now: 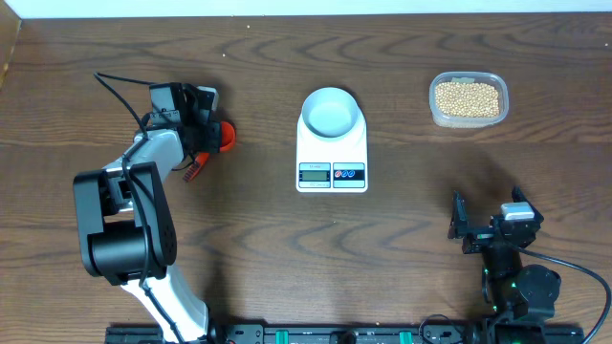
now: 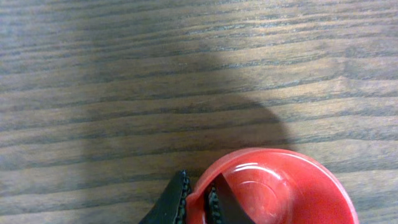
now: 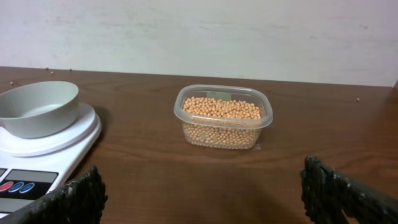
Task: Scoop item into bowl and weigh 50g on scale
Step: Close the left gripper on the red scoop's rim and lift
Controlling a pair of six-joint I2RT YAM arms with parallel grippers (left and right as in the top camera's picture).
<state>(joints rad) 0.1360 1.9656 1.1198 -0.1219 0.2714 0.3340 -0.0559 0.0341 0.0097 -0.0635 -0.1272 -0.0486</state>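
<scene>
My left gripper will next turn counterclockwise in the overhead view and let go of the scoop's rim [image 1: 228, 136], which is between its fingers, because the scoop's handle slants away from the scale [image 1: 331, 173].
The pale blue-white bowl [image 1: 331, 110] stands empty on the white scale [image 1: 331, 173] at the table's middle; both show at the left of the right wrist view, bowl [image 3: 37, 106] and scale [image 3: 43, 158]. The tan beans [image 1: 468, 98] fill a clear tub at the back right, also in the right wrist view [image 3: 221, 118]. My left gripper [image 1: 206, 136] is at the left, shut on the rim of a red scoop [image 1: 226, 137]; in the left wrist view the jaws [image 2: 198, 194] pinch the scoop's wall [image 2: 280, 193] just above the wood. My right gripper [image 1: 486, 227] is open and empty at the front right [image 3: 202, 186].
The clear plastic tub [image 1: 435, 113] sits right of the scale, a hand's width away. A few loose beans lie near the back wall [image 3: 57, 70]. The table's back edge meets a white wall [image 3: 249, 37].
</scene>
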